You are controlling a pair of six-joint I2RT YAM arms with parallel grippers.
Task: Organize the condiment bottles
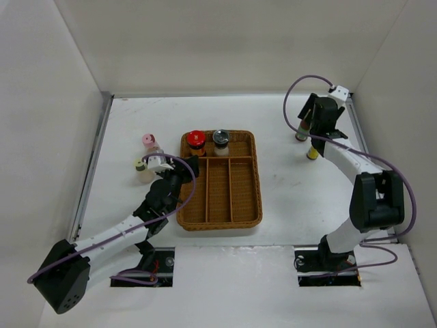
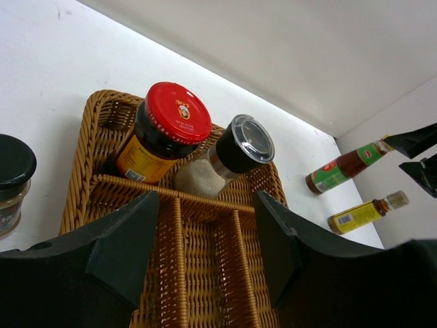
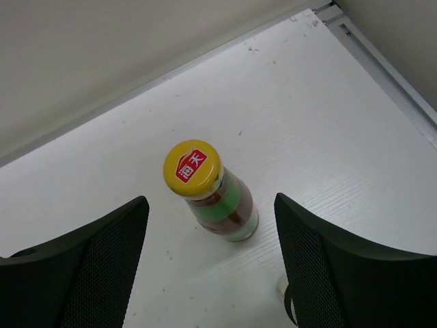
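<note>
I will move my right gripper gently outward next until its fingers are on both sides of the bottle's yellow cap (image 3: pixel 193 168), because that cap is still ahead of the fingers in the wrist view.
In the wicker tray's (image 1: pixel 220 217) far compartment stand a red-lidded dark jar (image 1: pixel 196 140) (image 2: pixel 169 130) and a dark-capped jar of white grains (image 1: pixel 220 141) (image 2: pixel 235 154). Left of the tray stand a pink-lidded jar (image 1: pixel 148 141) and a pale-green-lidded jar (image 1: pixel 141 166). My left gripper (image 1: pixel 174 169) (image 2: pixel 208 205) hangs open and empty over the tray's left side. At the far right, a yellow-capped dark bottle (image 3: pixel 213 195) (image 1: pixel 301 131) stands upright between the spread fingers of my open right gripper (image 1: pixel 315 123) (image 3: pixel 210 200), untouched. A small yellow bottle (image 1: pixel 312 153) (image 2: pixel 365 213) stands beside it.
The tray's (image 2: pixel 95 113) three long near compartments hold nothing. A dark-lidded jar (image 2: pixel 10 178) shows at the left edge of the left wrist view. White walls close in the table on three sides; a metal rail (image 3: pixel 382 65) runs along the right edge.
</note>
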